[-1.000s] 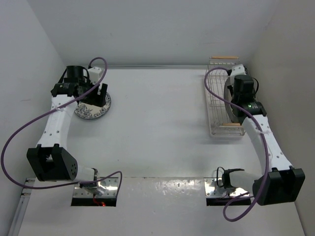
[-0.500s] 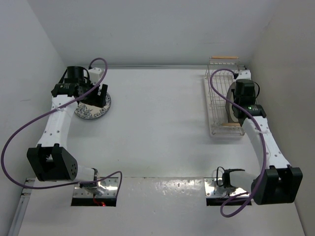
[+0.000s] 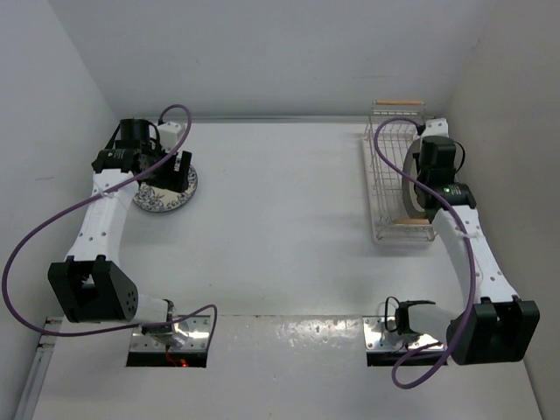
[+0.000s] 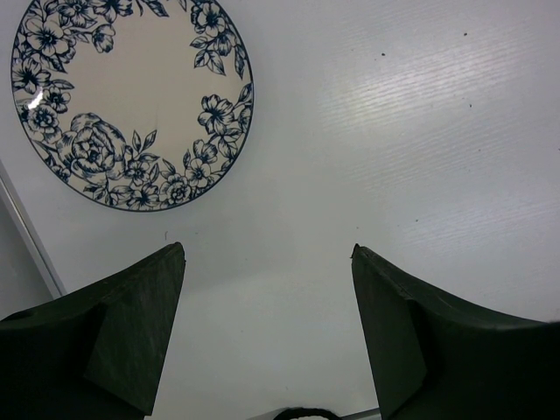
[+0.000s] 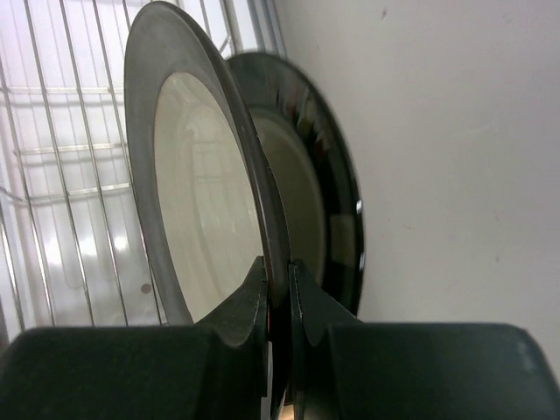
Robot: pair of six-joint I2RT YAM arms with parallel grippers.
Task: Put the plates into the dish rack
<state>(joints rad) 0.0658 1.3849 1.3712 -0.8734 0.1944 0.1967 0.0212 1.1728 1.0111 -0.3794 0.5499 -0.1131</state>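
Observation:
My right gripper will move the plate it is holding slightly away from the second cream plate, toward the rack's empty wires, and it will open there.
The white plate with blue floral pattern lies flat on the table at the far left; in the left wrist view it is ahead and to the left. My left gripper is open and empty, high above the table beside that plate. My right gripper is shut on the rim of a cream plate with a dark rim, held on edge inside the white wire dish rack. A second cream plate with a glossy dark rim stands on edge close behind it.
The rack lies along the right wall, with wooden handle bars at its far end and near end. The left wall is close to the floral plate. Cables loop from both arms.
My right gripper has shifted the held plate a little toward the right wall and lower among the wires. The left arm has hardly moved.

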